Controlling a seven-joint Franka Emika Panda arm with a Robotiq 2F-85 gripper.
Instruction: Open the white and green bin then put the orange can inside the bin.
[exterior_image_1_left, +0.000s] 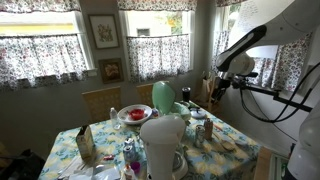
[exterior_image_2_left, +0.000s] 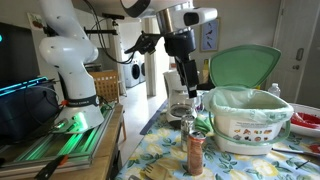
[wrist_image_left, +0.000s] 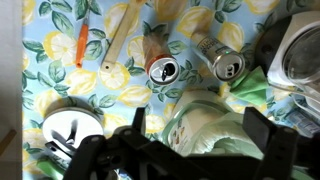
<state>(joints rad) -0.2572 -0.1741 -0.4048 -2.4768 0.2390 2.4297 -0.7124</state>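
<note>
The robot's gripper should next move its open fingers down around the can's top, because the orange can stands upright below, clear of the bin.
The white and green bin stands on the floral table with its mint-green lid swung up and open. A pale liner bag fills its mouth. In an exterior view the lid shows mid-table. The orange can stands upright on the cloth in front of the bin. From the wrist it is seen from above, beyond the bin. My gripper hangs open and empty above the table beside the bin's rim. In the wrist view its fingers straddle the bin's edge.
A silver can is next to the orange can. An orange brush handle and a wooden stick lie on the cloth. A large white coffee maker stands at the near edge. A red plate sits further back.
</note>
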